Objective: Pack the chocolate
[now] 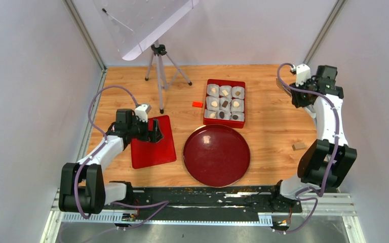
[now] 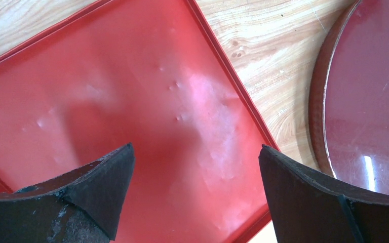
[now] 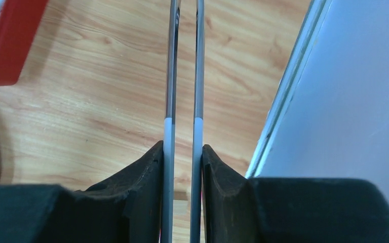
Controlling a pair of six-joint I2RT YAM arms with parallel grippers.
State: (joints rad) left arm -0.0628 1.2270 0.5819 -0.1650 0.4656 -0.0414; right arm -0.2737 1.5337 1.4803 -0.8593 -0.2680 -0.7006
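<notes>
The grey metal tweezers point(image 3: 169, 76) will next go down to the bare wood near the side point(image 3: 220, 98), where my right gripper will let go, since every paper cup already holds chocolate.
The chocolate point(image 1: 225, 104), cream and dark brown pieces, sits in white paper cups inside the red box point(image 1: 207, 83) at the back centre. My left gripper point(image 1: 154, 132) is open and empty, just above the flat red lid point(image 1: 154, 154); in the left wrist view the gripper point(image 2: 196, 147) hangs over the lid point(image 2: 106, 91). My right gripper point(image 1: 300, 98) is at the back right, away from the box. In the right wrist view it point(image 3: 182, 147) is shut on grey metal tweezers point(image 3: 169, 76), whose two arms run out over bare wood.
A dark red round plate point(image 1: 217, 154) lies at the front centre, and also shows in the left wrist view point(image 2: 370, 91). A small orange-red block point(image 1: 197, 104) lies left of the box. A tripod point(image 1: 158, 71) stands at the back left. A small brown block point(image 1: 299, 146) lies at the right.
</notes>
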